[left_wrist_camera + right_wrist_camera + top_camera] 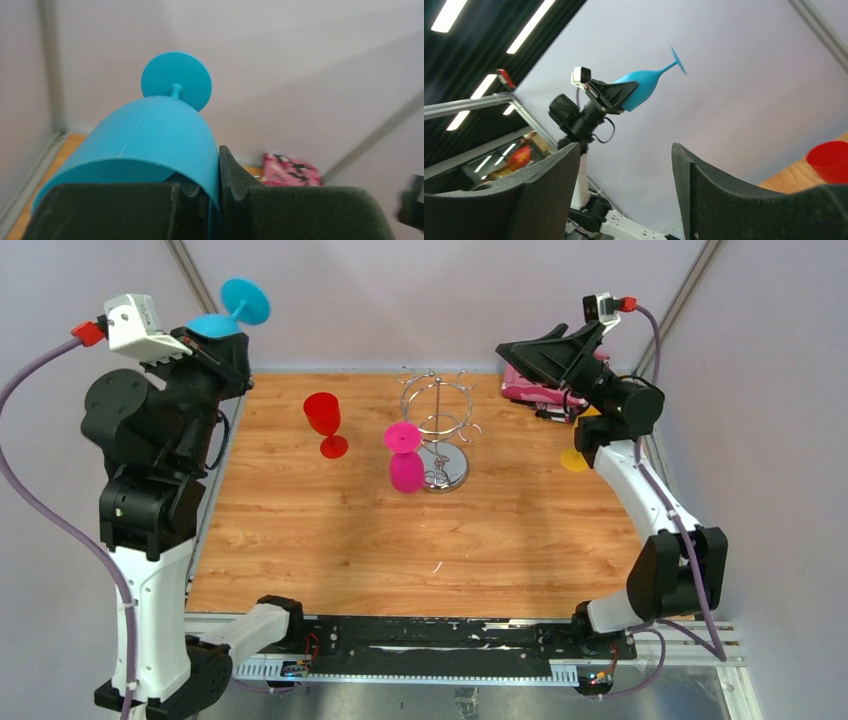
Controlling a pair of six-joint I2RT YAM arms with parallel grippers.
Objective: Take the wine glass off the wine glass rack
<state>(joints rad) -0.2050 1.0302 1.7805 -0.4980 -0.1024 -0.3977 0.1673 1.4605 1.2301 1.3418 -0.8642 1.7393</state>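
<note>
The blue glass's foot points outward. My left gripper should move down toward the bare tabletop beside the red wine glass and tilt downward before it lets go.
The chrome wine glass rack (438, 430) stands at the table's middle back. A magenta wine glass (405, 458) is upside down at the rack's left side, its foot level with the hooks; I cannot tell if it hangs or rests on the table. My left gripper (205, 340) is raised high at the far left, shut on the bowl wall of a blue wine glass (228, 316), seen close in the left wrist view (150, 135) with the gripper (215, 170) clamping its rim. My right gripper (512, 352) is open and empty, raised at the back right (624, 165).
A red wine glass (325, 423) stands upright left of the rack and also shows in the right wrist view (830, 160). A pink patterned object (530, 390) lies at the back right corner. A yellow object (574, 458) sits behind the right arm. Tent walls enclose the table.
</note>
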